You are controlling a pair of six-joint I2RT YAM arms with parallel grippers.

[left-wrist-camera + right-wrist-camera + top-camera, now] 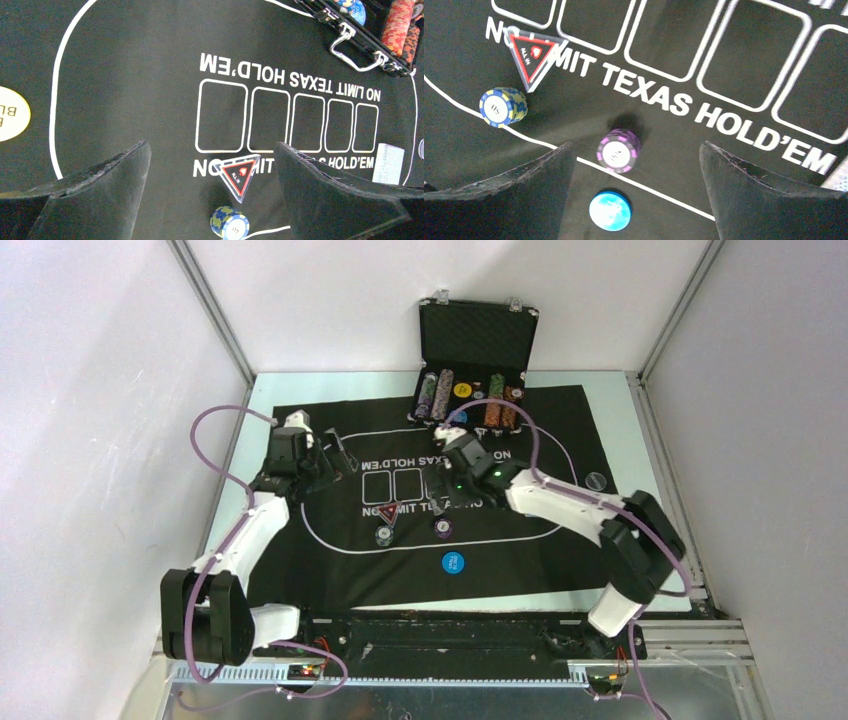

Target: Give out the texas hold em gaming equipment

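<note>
I should next lower my right gripper and draw it back, to close its open fingers around the sides of the purple chip stack (pixel 442 529) (pixel 618 150). The stack stands below it and nearer my base.
Both grippers are open and empty above the black felt mat (pixel 560 540). My left gripper (pixel 338 453) (pixel 211 145) hovers at the mat's left end. My right gripper (pixel 438 488) (pixel 635 145) hovers over the printed boxes in the middle. A blue-and-yellow chip stack (pixel 384 535) (pixel 229 223) (pixel 503 106) stands by a clear red "ALL IN" triangle (pixel 388 512) (pixel 238 174) (pixel 532 52). A purple chip stack (pixel 442 529) (pixel 618 150) and a blue button (pixel 453 562) (pixel 610 211) lie near the mat's front. A blue-backed card deck (pixel 388 163) lies right of the boxes. A yellow button (pixel 11 113) lies at the far left.
The open black case (pixel 478 335) stands at the mat's back edge with rows of chips (pixel 432 395) and a yellow button (pixel 462 390) inside; its handle (pixel 356 50) faces the mat. A dark grey button (pixel 596 481) lies at the mat's right end. White walls close in both sides.
</note>
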